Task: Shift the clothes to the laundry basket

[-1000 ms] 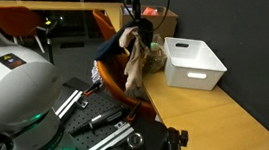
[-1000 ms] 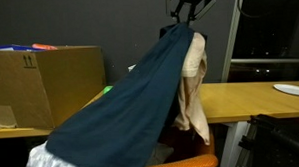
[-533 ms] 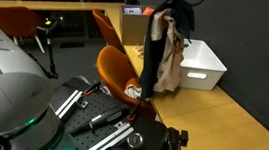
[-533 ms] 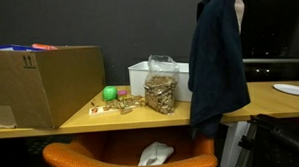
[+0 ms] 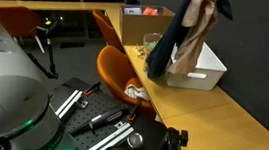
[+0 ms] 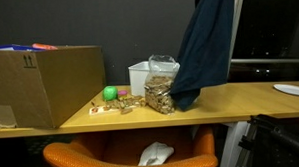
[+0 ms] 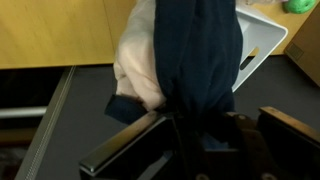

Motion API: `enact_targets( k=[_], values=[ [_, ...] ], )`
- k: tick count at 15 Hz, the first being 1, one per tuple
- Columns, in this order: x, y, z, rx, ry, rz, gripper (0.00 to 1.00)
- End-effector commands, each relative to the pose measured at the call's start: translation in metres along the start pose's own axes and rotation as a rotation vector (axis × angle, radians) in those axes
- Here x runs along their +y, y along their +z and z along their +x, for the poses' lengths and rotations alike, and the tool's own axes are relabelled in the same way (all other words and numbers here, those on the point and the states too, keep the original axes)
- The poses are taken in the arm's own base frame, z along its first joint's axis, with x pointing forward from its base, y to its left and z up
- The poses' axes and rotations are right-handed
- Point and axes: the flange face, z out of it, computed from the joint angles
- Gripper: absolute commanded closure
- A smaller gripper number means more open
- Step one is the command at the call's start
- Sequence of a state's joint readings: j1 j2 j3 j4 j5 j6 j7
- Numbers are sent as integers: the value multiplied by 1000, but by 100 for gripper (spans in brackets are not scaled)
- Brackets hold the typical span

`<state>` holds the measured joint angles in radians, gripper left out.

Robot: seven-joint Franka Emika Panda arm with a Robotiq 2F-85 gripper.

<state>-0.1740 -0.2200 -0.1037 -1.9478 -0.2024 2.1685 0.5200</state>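
Note:
The navy cloth still hangs in front of the basket, so the robot's gripper should next move outward and down over the white laundry basket's open top [image 5: 209, 59] [image 7: 259, 36] and let go of the cloth.
The clothes [image 5: 182, 35], dark navy cloth with a tan piece, hang limp from my gripper high above the wooden table. Their lower end hangs below the rim of the white laundry basket [image 5: 205, 70], in front of and beside it. In an exterior view the navy cloth [image 6: 203, 47] hangs in front of the basket [image 6: 139, 76], hiding part of it. In the wrist view the clothes [image 7: 195, 55] fill the space right at my gripper [image 7: 200, 125], which is shut on them; a basket corner [image 7: 262, 40] shows beyond. The gripper itself is out of frame in both exterior views.
A brown cardboard box [image 6: 45, 85] stands on the table, with a clear plastic bag of small brown items and a green ball [image 6: 110, 93] beside the basket. An orange chair [image 5: 115, 71] with a white item [image 6: 155, 153] on its seat sits below the table edge.
The clothes were lifted off the orange chair, carried up and across the table, and now hang at the laundry basket. A white item stays on the chair seat.

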Motion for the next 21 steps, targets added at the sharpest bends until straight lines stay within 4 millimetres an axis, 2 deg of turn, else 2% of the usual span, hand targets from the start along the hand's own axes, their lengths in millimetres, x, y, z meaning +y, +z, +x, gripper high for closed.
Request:
enact_targets(
  k=[1,3,4,7,11,14,16,18,21],
  values=[
    [21,-35,56,126,-158,24,96],
    [16,-37,82,184,-251,51,96],
    [10,-31,93,212,-298,64,96],
    [-30,25,113,235,-418,147,96],
    [-86,124,116,192,-514,254,96],
    [-127,191,108,129,-568,293,96],
    [-150,232,92,87,-594,298,96],
    [-161,278,72,29,-600,290,96],
    [-166,345,45,-54,-606,256,96]
  ],
)
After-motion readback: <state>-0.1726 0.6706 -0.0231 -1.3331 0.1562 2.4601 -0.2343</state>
